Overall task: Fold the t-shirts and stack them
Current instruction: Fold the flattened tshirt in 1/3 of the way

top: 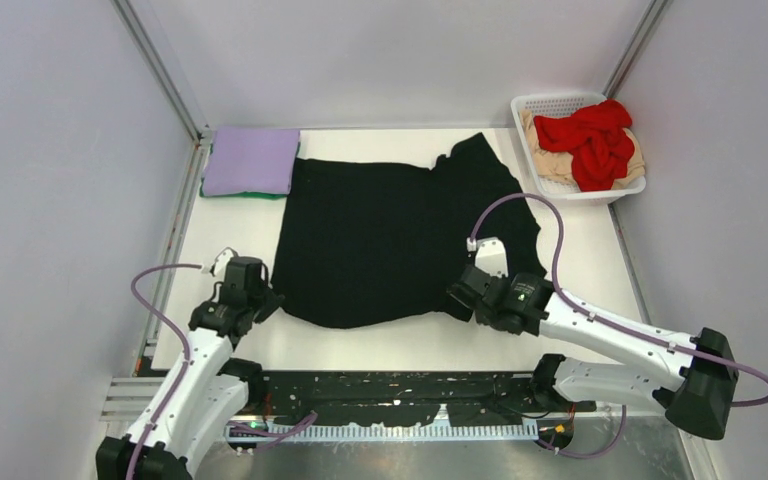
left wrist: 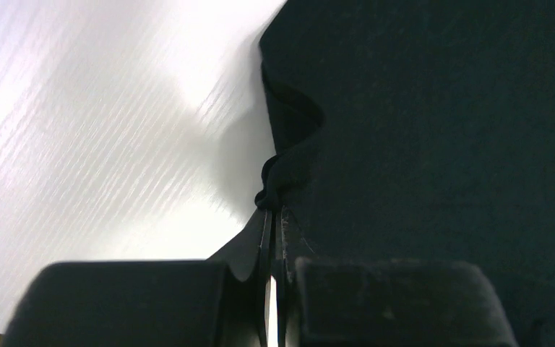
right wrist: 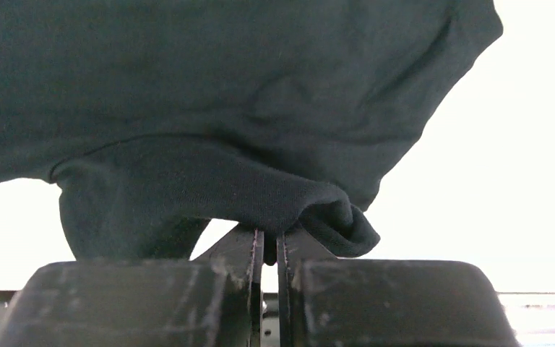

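Both grippers are pinching the near side of the black t-shirt. My right gripper should next carry its end of that side outward toward the t-shirt's far edge [top: 474, 146] and open.
A black t-shirt [top: 390, 235] lies spread flat across the middle of the table. My left gripper [top: 265, 300] is shut on its near left edge, the pinched fold [left wrist: 274, 181] bunching at my fingertips. At the near right corner, my right gripper [top: 460, 298] is shut on the black t-shirt [right wrist: 260, 108], with a rolled hem [right wrist: 332, 217] draped over the jaws. A folded lavender t-shirt [top: 251, 160] rests on a green one [top: 240, 194] at the back left. A red t-shirt [top: 592, 140] and a beige one [top: 550, 160] lie crumpled in the basket.
The white lattice basket [top: 560, 104] stands at the back right corner against the wall. Grey walls close in on both sides and at the back. A black metal rail [top: 390, 395] with the arm bases runs along the near edge.
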